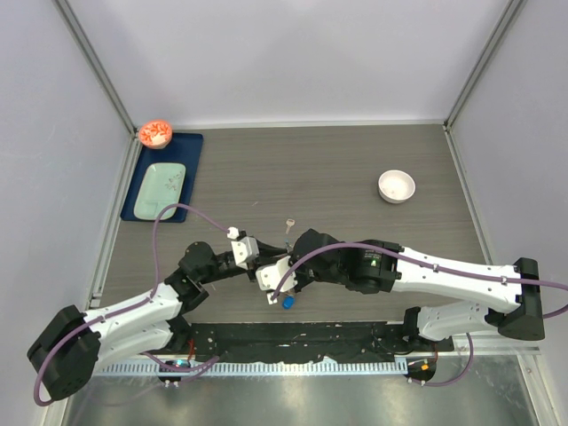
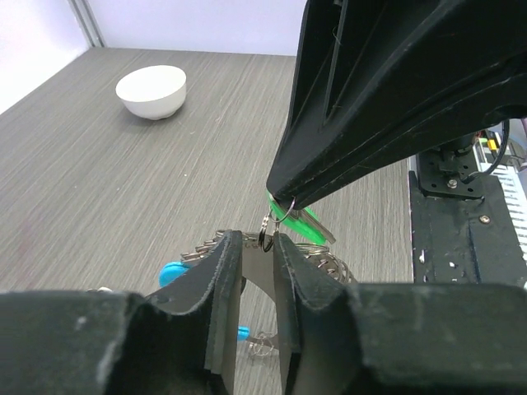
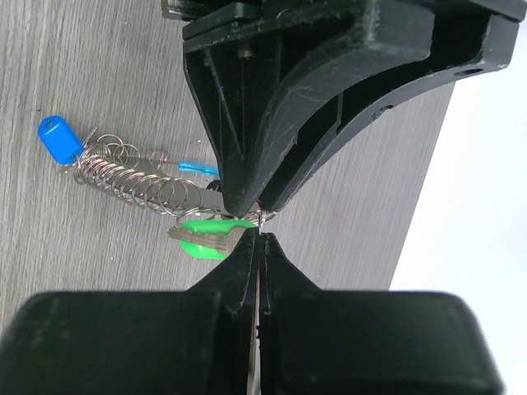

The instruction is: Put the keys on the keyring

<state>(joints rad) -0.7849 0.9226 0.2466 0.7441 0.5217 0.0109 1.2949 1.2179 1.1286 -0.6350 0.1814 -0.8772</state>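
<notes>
My right gripper moves down and to its right in the top view next, to bare tabletop near the white bowl, and releases the small split ring.
The keyring's silvery chain (image 3: 132,178), with its dark-blue tag (image 3: 58,138) and light-blue strap (image 3: 198,169), hangs low over the table near the front edge. My left gripper (image 2: 257,240) is shut on a flat metal part of the keyring. My right gripper (image 3: 262,237) meets it tip to tip and is shut on the small split ring of the green-headed key (image 3: 207,236). That key (image 2: 301,223) hangs right beside the chain (image 2: 331,265). In the top view the two grippers, left (image 1: 269,277) and right (image 1: 289,273), touch above the blue tag (image 1: 287,302). The plain silver key (image 1: 289,225) lies loose just behind them.
A white bowl (image 1: 396,185) stands at the back right and also shows in the left wrist view (image 2: 152,90). A teal tray (image 1: 160,189) on a blue mat and an orange bowl (image 1: 155,133) are at the back left. The black base rail (image 1: 293,342) runs along the near edge.
</notes>
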